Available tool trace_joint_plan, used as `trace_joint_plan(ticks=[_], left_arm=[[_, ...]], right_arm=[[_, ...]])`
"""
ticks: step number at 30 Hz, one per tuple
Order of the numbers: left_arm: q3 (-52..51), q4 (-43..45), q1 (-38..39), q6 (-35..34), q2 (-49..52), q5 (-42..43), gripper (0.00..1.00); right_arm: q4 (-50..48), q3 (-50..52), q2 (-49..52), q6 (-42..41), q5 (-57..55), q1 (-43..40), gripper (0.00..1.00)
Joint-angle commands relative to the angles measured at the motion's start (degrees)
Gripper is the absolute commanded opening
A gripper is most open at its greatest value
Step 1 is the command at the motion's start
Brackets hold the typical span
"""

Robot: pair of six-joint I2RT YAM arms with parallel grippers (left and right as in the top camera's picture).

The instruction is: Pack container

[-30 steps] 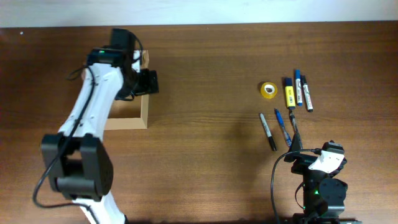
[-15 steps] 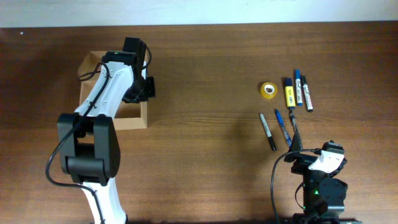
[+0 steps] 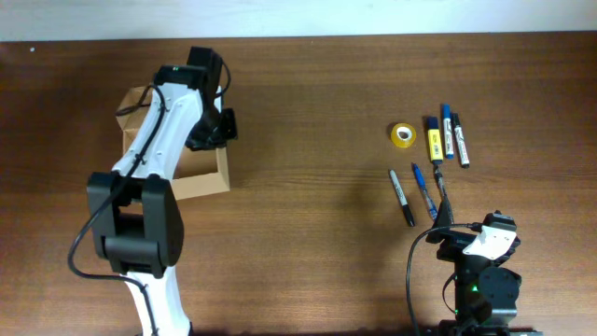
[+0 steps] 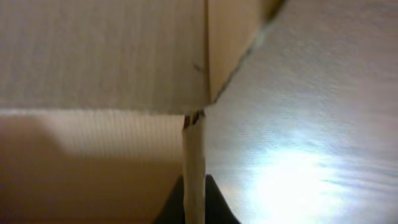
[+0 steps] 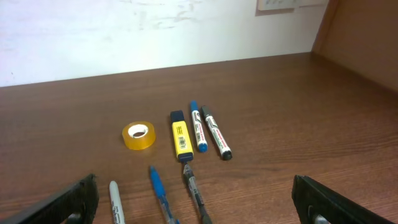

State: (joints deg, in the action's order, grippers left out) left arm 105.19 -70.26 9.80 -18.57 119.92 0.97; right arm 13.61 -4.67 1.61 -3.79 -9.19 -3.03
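Note:
Bare tabletop by the tape roll lies right of my left gripper in the overhead view, so next I lift the container (image 3: 200, 186) over there, nearer the pens, and release it.
The container (image 3: 200, 186), an open tan cardboard box, sits at the table's left, slightly skewed. My left gripper (image 3: 220, 127) is at its right wall. In the left wrist view the two dark fingertips of my left gripper (image 4: 194, 205) pinch the thin cardboard wall (image 4: 193, 155) of the container (image 4: 99, 56) between them. My right gripper (image 3: 476, 245) rests near the front edge at the right, open and holding nothing. In the right wrist view my right gripper (image 5: 199, 205) has its fingers wide apart at the frame's lower corners.
At the right lie a yellow tape roll (image 3: 403, 134), a yellow highlighter (image 3: 435, 142), a blue marker (image 3: 447, 131) and a black-capped marker (image 3: 460, 140). Nearer my right gripper lie three pens, a silver one (image 3: 401, 196), a blue one (image 3: 424, 189) and a dark one (image 3: 440, 191).
My left gripper closed on the container's right wall. The container has turned a little and its near right corner has slid to the right. The right arm has not moved.

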Motion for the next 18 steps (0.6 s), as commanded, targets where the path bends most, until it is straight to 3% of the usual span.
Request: trace_joint_plan(ticks=[1, 8, 18], left_arm=[[9.09, -3.19, 5.18, -5.64, 0.39, -2.82, 0.02], [23.58, -5.62, 17.18, -14.64, 0.42, -8.13, 0.01], [24.90, -2.12, 26.32, -25.00, 4.55, -8.96, 0.02]], right_arm=[[0.07, 0.39, -0.50, 0.37, -0.70, -0.48, 0.99], [0.07, 0.39, -0.50, 0.37, -0.70, -0.48, 0.99], [0.07, 0.39, -0.50, 0.37, -0.70, -0.48, 0.99]])
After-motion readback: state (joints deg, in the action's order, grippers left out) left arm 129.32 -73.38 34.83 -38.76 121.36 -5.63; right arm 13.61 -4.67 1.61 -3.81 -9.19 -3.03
